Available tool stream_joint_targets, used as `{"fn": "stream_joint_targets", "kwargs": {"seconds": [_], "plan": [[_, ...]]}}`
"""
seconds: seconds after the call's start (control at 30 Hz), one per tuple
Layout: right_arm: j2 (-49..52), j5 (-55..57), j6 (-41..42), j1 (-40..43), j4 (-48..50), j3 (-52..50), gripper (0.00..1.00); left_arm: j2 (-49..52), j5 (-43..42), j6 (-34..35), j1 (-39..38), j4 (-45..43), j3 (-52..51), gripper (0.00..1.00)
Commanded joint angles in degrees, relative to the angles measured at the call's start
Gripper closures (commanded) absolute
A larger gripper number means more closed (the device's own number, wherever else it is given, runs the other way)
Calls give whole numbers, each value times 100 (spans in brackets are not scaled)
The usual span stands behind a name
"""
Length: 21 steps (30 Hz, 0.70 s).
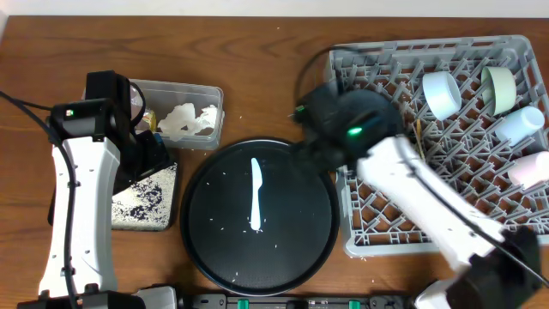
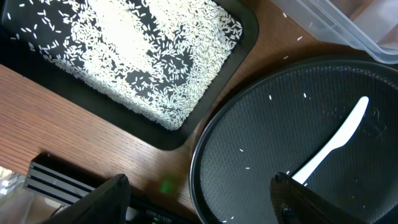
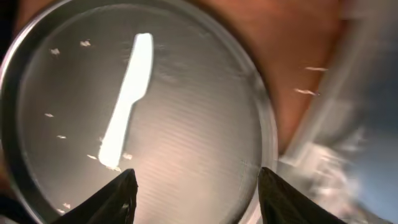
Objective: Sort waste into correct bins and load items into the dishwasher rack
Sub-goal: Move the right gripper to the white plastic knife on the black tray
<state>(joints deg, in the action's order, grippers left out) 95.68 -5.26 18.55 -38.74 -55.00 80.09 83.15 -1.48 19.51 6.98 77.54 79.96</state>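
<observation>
The right gripper moves down toward the left in the overhead view onto the white plastic utensil's middle (image 1: 256, 196) (image 3: 128, 99) next, which lies uncovered below it there.
A white plastic utensil (image 1: 255, 196) lies alone on the large round black tray (image 1: 214, 257), with a few loose rice grains around it. It also shows in the left wrist view (image 2: 339, 140) and the right wrist view (image 3: 127, 99). My left gripper (image 2: 199, 186) is open and empty between the flat black tray of rice (image 2: 242, 37) and the round tray's left rim. My right gripper (image 3: 196, 180) is open and empty over the round tray's right side, next to the dishwasher rack (image 1: 369, 223). The clear tub (image 1: 184, 87) holds crumpled napkins (image 1: 190, 120).
The rack holds a white cup (image 1: 442, 93), a pale-green bowl (image 1: 499, 88), a pale-blue cup (image 1: 521, 124) and a pink cup (image 1: 532, 169). My right arm lies across the rack's front left. The flat tray of rice (image 1: 146, 197) lies under my left arm.
</observation>
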Motion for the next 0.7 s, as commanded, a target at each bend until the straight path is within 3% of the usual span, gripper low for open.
{"fn": "stream_joint_targets", "kwargs": {"seconds": [0.0,0.43,0.57,0.67], "plan": [[514,-13,940,-538,251,35,41,-4,48,33,17,2,-24,27],[2190,822,2020,-1467,1440,37,37,-4,46,35,17,4,-24,27],[2452,870,2022,-1471,1565,37,41,-4,46,35,17,4,-24,26],[2511,892,2020,-1502,1556,37,58,-4,46,35,17,2,-24,27]]}}
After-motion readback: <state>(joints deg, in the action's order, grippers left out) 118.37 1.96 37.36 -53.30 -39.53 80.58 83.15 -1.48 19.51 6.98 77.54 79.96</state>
